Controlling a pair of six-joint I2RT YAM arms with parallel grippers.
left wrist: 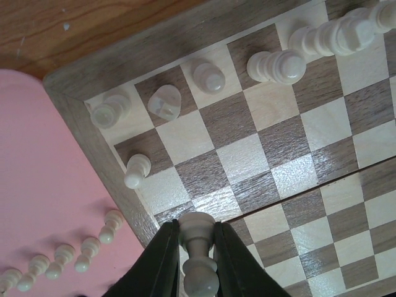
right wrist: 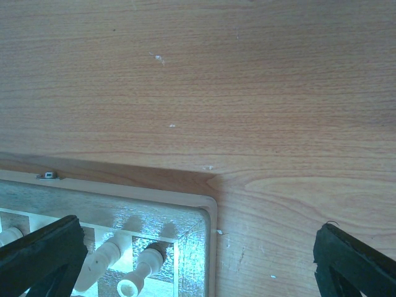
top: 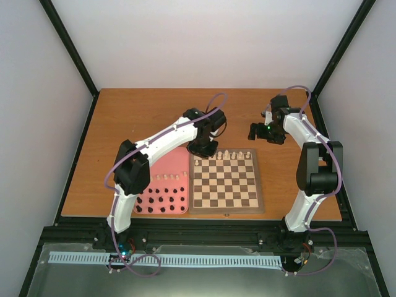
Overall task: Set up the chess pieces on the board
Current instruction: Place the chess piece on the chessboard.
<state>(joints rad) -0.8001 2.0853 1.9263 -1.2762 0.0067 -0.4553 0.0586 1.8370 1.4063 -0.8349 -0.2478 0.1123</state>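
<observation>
I need to turn my left gripper and lower it onto the empty light square in front of the knight to release its pawn, because the dark square alongside already holds one.
My left gripper (left wrist: pixel 197 230) is shut on a cream-white pawn (left wrist: pixel 198 257), held well above the board (left wrist: pixel 80 86) near its left border. In the top view this gripper (top: pixel 203 148) hangs over the far left corner of the board (top: pixel 225 211). Several white chess pieces (top: pixel 229 154) stand along the far row. Close up they are a rook (left wrist: pixel 110 110), a knight (left wrist: pixel 165 102), a bishop (left wrist: pixel 209 77) and taller ones (left wrist: pixel 278 65). One pawn (left wrist: pixel 137 170) stands in the second row. My right gripper (top: pixel 258 132) is open and holds nothing, beyond the far right corner.
A pink tray (top: pixel 174 162) lies left of the board with a row of white pawns (top: pixel 171 177) and several black pieces (top: pixel 161 201). The right wrist view shows the board corner (right wrist: pixel 208 207), three white pieces (right wrist: pixel 139 272) and bare table (right wrist: pixel 247 93).
</observation>
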